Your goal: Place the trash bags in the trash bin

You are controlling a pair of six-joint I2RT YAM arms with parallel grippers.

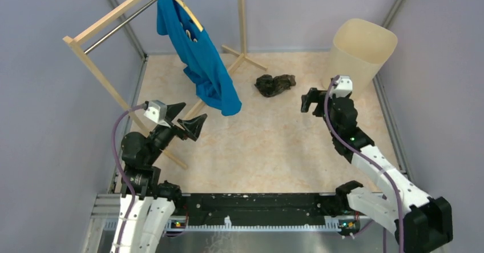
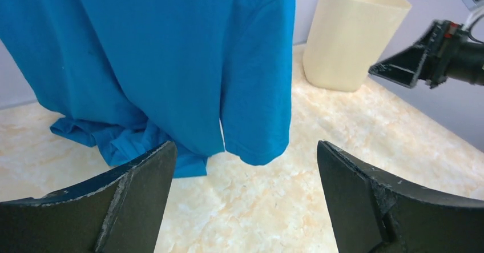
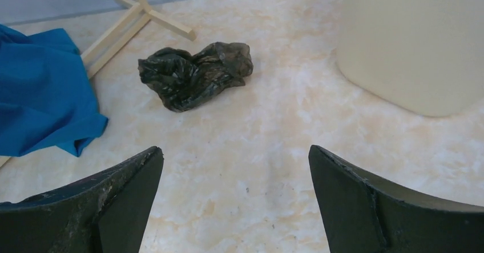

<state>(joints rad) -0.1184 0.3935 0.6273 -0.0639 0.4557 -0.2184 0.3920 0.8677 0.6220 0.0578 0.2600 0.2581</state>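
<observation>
My right gripper lowers outward and to the left in the top view onto the trash bag's end by the trash bin next, since that end lies nearest.
The dark, glossy trash bag (image 1: 274, 84) lies crumpled on the marble floor, between the clothes rack's foot and the cream-beige trash bin (image 1: 362, 47) at the back right. It shows in the right wrist view (image 3: 195, 74) ahead and to the left, with the bin's wall (image 3: 411, 41) at the right. My right gripper (image 1: 310, 100) is open and empty, a short way right of the bag. My left gripper (image 1: 188, 120) is open and empty, just in front of the hanging blue shirt (image 2: 171, 59). The bin also shows in the left wrist view (image 2: 351, 33).
A wooden clothes rack (image 1: 103, 30) stands at the back left with the blue shirt (image 1: 200, 59) hanging from it down to the floor. Its cross foot (image 1: 242, 59) lies behind the bag. Grey walls close in at the left, back and right.
</observation>
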